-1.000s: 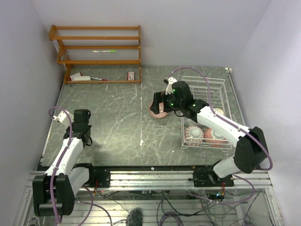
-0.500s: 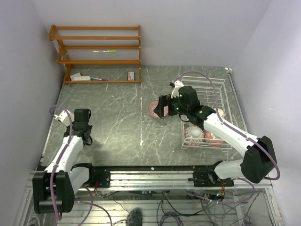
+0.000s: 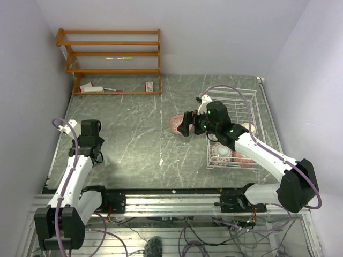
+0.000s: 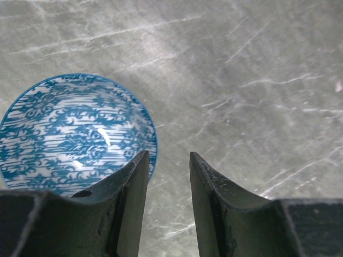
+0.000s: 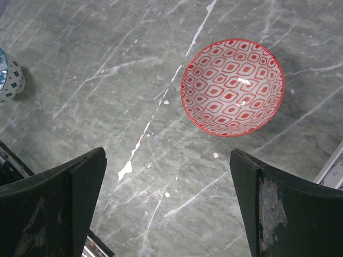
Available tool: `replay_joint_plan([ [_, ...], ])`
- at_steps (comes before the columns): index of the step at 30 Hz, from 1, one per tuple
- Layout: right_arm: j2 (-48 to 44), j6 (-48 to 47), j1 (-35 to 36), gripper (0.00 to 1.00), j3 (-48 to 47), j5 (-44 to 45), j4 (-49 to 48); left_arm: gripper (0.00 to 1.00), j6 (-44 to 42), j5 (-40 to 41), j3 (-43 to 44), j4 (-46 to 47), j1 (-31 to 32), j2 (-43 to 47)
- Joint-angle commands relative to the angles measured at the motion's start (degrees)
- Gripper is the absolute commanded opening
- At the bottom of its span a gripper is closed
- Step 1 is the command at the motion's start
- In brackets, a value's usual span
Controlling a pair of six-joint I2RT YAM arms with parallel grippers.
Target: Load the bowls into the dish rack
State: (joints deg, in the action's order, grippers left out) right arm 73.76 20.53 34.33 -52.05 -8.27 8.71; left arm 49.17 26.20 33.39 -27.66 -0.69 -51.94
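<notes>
My left gripper should next lower and ease left in the wrist view onto the blue-patterned bowl's rim point(image 4: 155, 158), which is below its fingers, nearer one finger.
A red-patterned bowl point(image 3: 176, 124) point(image 5: 232, 87) stands upright on the table, just left of the white wire dish rack point(image 3: 239, 97). My right gripper point(image 3: 188, 124) point(image 5: 167, 155) hangs above the table beside this bowl, wide open and empty. The rack holds three bowls: two at its near end point(image 3: 221, 152) point(image 3: 244, 156) and one by its right side point(image 3: 248, 128). A blue-patterned bowl point(image 4: 74, 134) point(image 5: 7, 76) sits on the table at the left. My left gripper point(image 3: 92, 143) point(image 4: 169, 156) is just above it, jaws a little apart and empty, its left finger over the bowl's right rim.
An orange-brown wooden shelf unit point(image 3: 112, 61) with small items stands at the back left against the wall. White paint marks point(image 5: 128, 166) streak the grey table. The rack's near-left corner point(image 5: 332, 168) shows at the edge of the right wrist view.
My right gripper has drawn back a little to the right, and more of the red bowl now shows in the top view. My left arm has shifted slightly toward the back.
</notes>
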Motion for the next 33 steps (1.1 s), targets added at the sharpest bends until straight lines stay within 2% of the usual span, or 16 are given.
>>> replay_joint_plan([
  [1,-0.7,0.1,-0.4,1.0,0.5,-1.6,-2.3,0.49,-1.5,1.7,1.3,-4.9,0.2,-1.8],
  [18,-1.2,-0.3,-0.9,1.0,2.0,-2.2,-2.8,0.48,-1.9,0.8,2.3,-2.4,0.2,-13.1],
  [21,-1.4,-0.2,-1.1,1.0,2.6,-2.4,-3.3,0.4,-1.9,0.2,2.0,-1.8,0.2,-13.4],
  [27,-1.4,0.1,-1.3,1.0,2.9,-2.1,-3.4,0.08,-2.2,-0.1,0.4,-1.2,0.2,-11.8],
  [33,-2.2,0.3,-1.8,1.0,2.7,-0.4,-2.9,0.07,-3.6,-5.2,-2.1,3.9,0.6,-10.4],
])
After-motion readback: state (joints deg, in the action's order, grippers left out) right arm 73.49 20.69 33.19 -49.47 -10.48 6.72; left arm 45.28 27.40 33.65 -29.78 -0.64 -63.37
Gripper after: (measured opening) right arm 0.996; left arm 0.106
